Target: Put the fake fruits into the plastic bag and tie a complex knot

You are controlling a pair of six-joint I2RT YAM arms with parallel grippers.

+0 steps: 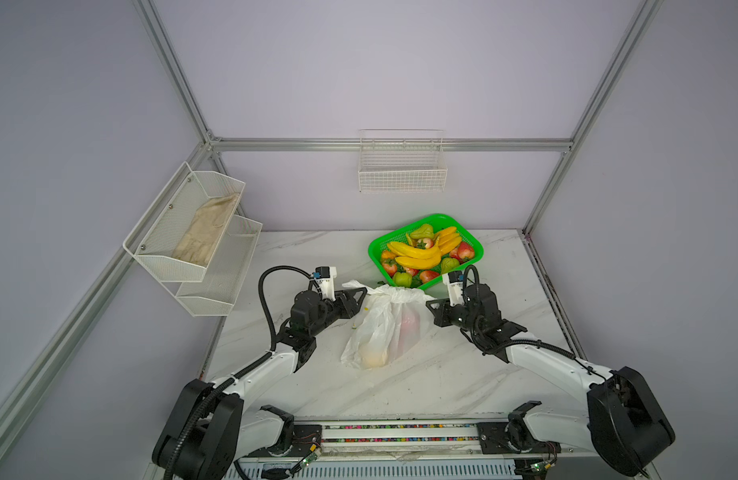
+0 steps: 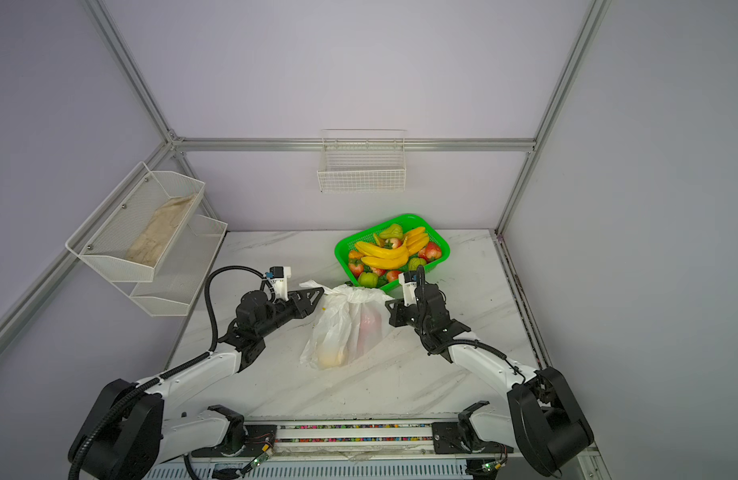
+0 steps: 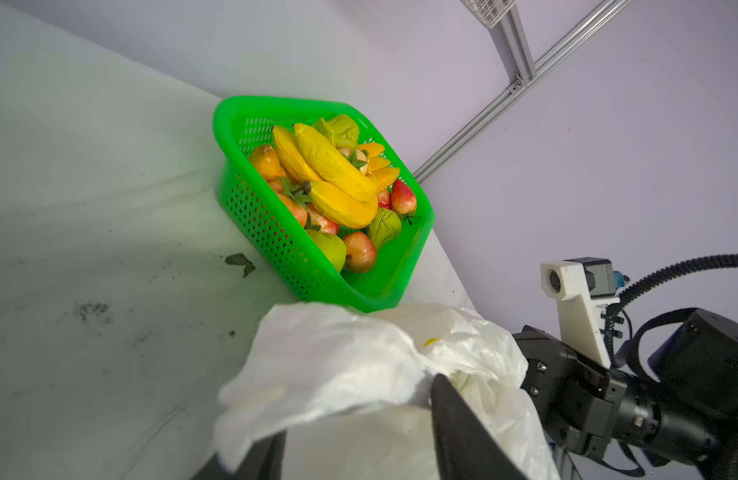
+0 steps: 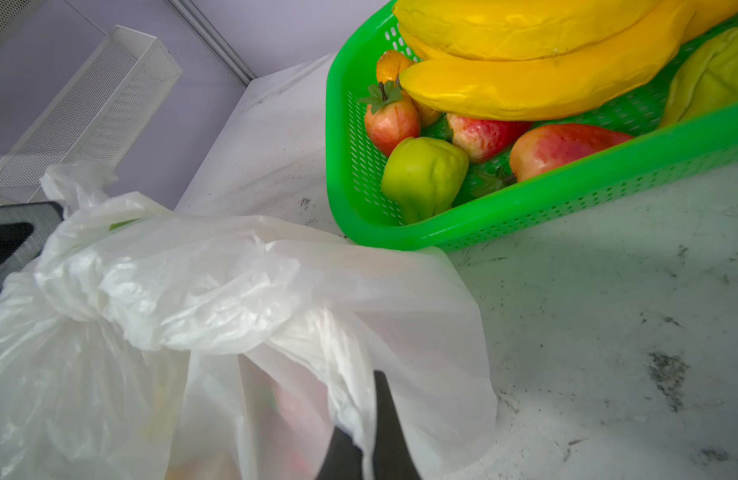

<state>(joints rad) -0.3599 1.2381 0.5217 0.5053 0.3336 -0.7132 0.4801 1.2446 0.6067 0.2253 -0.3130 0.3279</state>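
The clear marble lies beside my right gripper, away from the bag's gathered top. My right gripper will next pull the pinched piece of the bag sideways over that open spot and let it go.
The plastic bag (image 1: 384, 328) lies on the marble table between my two grippers, its gathered top bunched toward the green basket. Through the film a red fruit (image 1: 409, 324) and a yellow fruit (image 1: 373, 357) show inside. More fake fruits (image 1: 425, 251), bananas, apples and pears, fill the basket. My left gripper (image 1: 362, 292) (image 3: 357, 409) is at the bag's top, jaws apart, with loose bag film (image 3: 338, 361) draped over one finger. My right gripper (image 1: 429, 305) (image 4: 361, 403) is shut on a fold of the bag (image 4: 192, 282) at its other side.
The green mesh basket (image 1: 373, 257) stands at the back right of the table (image 1: 442, 374), just behind the bag. A white two-tier rack (image 1: 192, 249) holding a beige cloth hangs on the left wall. A wire basket (image 1: 402, 166) hangs on the back wall.
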